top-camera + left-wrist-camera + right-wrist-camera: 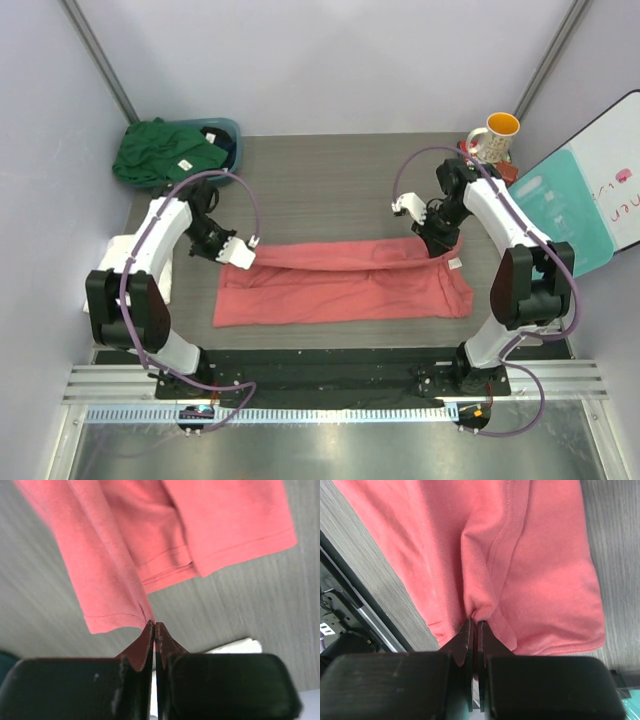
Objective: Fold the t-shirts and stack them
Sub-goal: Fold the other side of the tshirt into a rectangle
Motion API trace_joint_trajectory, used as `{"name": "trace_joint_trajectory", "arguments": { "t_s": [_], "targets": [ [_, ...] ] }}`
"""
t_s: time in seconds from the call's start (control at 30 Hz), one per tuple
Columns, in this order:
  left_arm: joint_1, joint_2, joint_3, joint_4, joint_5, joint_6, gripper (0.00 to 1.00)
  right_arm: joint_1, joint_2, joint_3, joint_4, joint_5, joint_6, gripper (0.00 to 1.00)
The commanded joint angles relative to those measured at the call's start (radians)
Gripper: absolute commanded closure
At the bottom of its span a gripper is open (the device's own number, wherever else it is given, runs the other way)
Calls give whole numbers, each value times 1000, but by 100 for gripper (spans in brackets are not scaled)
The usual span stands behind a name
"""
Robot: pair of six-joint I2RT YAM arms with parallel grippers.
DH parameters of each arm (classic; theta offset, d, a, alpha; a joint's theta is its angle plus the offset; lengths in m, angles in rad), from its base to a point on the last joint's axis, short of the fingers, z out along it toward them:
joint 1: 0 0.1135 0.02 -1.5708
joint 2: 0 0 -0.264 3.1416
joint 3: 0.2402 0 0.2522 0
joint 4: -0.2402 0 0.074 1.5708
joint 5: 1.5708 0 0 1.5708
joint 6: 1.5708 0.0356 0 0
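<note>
Next I need to move my right gripper back and down to release the coral-red t-shirt's bunched edge over the t-shirt's near part, as that part lies below and back from it.
A coral-red t-shirt [340, 285] lies stretched across the middle of the table, its far edge lifted. My left gripper [243, 253] is shut on the shirt's left far corner [120, 610]. My right gripper [437, 243] is shut on the right far edge, where the cloth bunches at my fingertips [482, 607]. A dark green t-shirt [165, 150] with a small white label lies heaped over a teal tub [228, 135] at the far left. A white t-shirt [118, 252] lies folded at the left edge, partly hidden behind my left arm.
A yellow-lined patterned mug [495, 137] stands at the far right corner. A teal and white board [590, 195] leans at the right. A black strip [330, 362] and metal rail run along the near edge.
</note>
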Motion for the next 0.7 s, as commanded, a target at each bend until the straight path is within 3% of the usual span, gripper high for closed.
{"name": "trace_joint_trajectory", "arguments": {
  "t_s": [0.0,0.57,0.63,0.67],
  "targets": [
    [-5,-30,-25,-82,-9,40,100,11,-61,-7,2,39,-24,99],
    [-36,0,-3,-306,-33,50,100,93,-78,-131,66,80,-15,98],
    [-45,2,-9,-325,-32,49,100,100,-72,-131,68,83,-2,90],
    [-48,5,-11,-349,-35,52,92,110,-70,-133,66,88,-1,76]
  ]
}}
